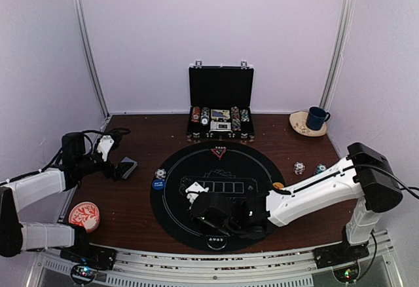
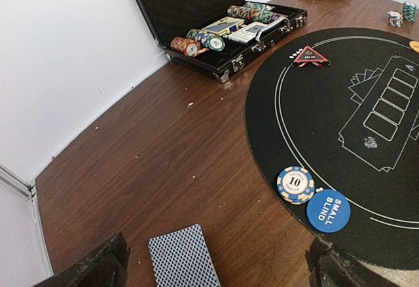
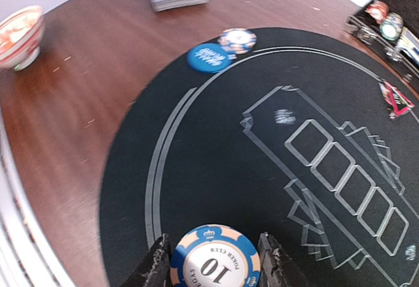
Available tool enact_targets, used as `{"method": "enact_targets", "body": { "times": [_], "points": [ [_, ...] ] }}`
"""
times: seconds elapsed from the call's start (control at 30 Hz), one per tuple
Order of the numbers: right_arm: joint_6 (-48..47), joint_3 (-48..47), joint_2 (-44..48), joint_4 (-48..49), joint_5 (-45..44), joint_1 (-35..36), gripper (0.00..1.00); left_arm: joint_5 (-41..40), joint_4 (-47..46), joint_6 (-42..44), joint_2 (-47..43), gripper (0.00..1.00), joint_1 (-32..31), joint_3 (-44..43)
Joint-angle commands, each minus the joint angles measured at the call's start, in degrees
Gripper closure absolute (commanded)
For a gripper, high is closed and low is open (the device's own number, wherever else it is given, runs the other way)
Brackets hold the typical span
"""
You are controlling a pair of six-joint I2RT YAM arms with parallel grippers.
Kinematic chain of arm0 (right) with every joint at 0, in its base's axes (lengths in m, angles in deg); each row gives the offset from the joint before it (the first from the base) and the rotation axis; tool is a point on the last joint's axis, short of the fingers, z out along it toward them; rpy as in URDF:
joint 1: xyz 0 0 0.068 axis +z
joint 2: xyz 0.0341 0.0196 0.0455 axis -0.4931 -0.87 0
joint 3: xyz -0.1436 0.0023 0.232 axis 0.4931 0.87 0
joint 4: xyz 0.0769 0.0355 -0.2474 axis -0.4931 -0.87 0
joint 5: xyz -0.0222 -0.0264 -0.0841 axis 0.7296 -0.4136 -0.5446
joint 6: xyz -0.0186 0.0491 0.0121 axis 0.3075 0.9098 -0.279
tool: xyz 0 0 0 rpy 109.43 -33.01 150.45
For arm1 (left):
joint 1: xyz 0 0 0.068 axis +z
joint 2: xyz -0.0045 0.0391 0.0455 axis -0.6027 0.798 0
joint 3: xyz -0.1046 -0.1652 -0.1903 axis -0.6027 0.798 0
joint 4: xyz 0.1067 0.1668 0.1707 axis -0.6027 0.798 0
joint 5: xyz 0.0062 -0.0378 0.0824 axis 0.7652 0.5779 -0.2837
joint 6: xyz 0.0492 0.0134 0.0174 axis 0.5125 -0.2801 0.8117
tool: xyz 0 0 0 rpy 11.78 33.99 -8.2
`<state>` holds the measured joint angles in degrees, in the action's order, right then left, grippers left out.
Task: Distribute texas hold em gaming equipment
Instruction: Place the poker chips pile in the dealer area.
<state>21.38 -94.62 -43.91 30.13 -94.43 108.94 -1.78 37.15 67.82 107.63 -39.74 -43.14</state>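
Observation:
Next, my right gripper will move back and down to release the chip beside the dark disc, as the mat's near edge lies below and back from the gripper.
My right gripper [image 3: 215,264] is shut on a blue-and-peach "10" poker chip [image 3: 215,255], low over the near part of the black round mat [image 3: 216,156]. A second striped chip [image 2: 295,184] and a blue "small blind" disc [image 2: 328,211] lie at the mat's left edge. The deck of grey-blue-backed cards [image 2: 182,259] lies on the wooden table between the wide-apart fingers of my open left gripper [image 2: 219,270], untouched. A red triangle marker [image 1: 218,151] sits at the mat's far edge. An orange disc [image 1: 278,185] and two small chip stacks [image 1: 299,168] lie to the right.
The open black briefcase [image 1: 220,107] with rows of chips stands at the back centre. A blue cup [image 1: 318,117] on a saucer is at the back right. A red-and-white dish [image 1: 84,215] sits near the front left. A dark disc [image 1: 215,243] lies at the mat's near edge.

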Motion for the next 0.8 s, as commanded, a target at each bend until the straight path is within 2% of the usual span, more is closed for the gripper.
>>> {"method": "enact_targets", "body": {
  "times": [0.0,0.27,0.77],
  "points": [
    [-1.94,-1.57,-1.61,1.87,1.34,3.04,0.72,-0.33,-2.71,0.04,0.19,0.02,-0.09,0.20],
    [-4.11,0.55,-1.44,1.53,3.38,6.14,0.72,-0.38,-2.67,0.15,0.23,0.02,-0.13,0.21],
    [-8.10,3.41,-2.25,-0.14,9.75,6.52,0.71,-0.38,-2.66,0.21,0.55,0.02,-0.13,0.14]
  ]
}}
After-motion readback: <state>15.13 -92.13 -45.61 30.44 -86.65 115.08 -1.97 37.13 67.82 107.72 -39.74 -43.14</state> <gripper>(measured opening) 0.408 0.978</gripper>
